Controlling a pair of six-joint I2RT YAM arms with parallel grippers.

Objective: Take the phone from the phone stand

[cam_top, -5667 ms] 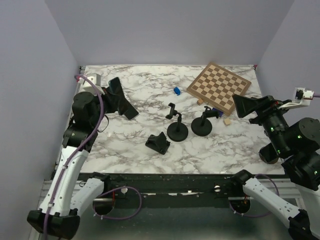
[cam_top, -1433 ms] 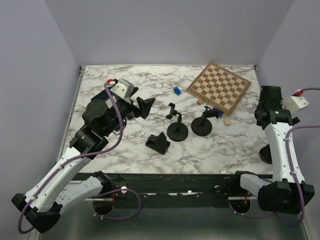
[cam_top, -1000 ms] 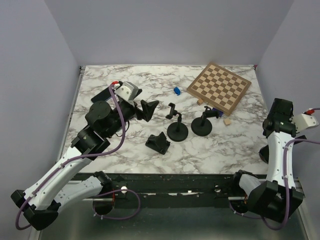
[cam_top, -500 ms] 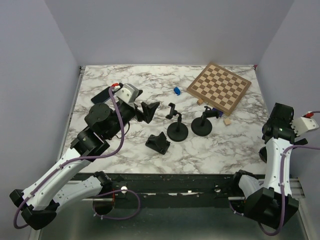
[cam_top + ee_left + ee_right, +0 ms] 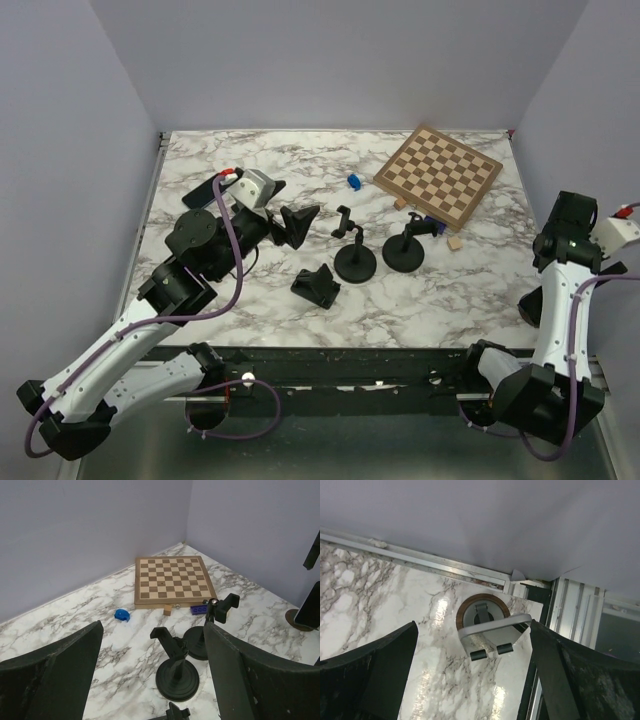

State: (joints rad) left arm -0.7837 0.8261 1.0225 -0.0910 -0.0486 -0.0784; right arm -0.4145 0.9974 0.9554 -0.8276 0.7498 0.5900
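My right gripper will next move down with a turn onto the phone's silver upper edge [image 5: 495, 625], because that edge runs crosswise from one finger toward the other.
The black phone [image 5: 201, 192] lies flat on the marble table [image 5: 440, 300] at the far left, behind my left wrist and partly hidden by it. My left gripper [image 5: 297, 220] [image 5: 152, 627] stands open and empty, aimed at two black round-based phone stands [image 5: 355, 262] [image 5: 403, 252] [image 5: 177, 675]; both clamps hold nothing. My right gripper [image 5: 566, 218] [image 5: 473, 627] is open above a silver phone stand [image 5: 487, 630] on a wood-rimmed base at the near right corner. That stand holds a phone.
A small black folding stand [image 5: 317, 285] sits in front of the left gripper. A wooden chessboard [image 5: 438, 175] [image 5: 170, 580] lies at the far right, with a blue piece [image 5: 353, 181], a purple brick [image 5: 198, 609] and a wooden cube [image 5: 454, 242] near it. Walls enclose the table.
Earlier my left gripper held the phone; it now lies on the table and the gripper has swung toward the stands. My right arm has pulled back to the near right corner.
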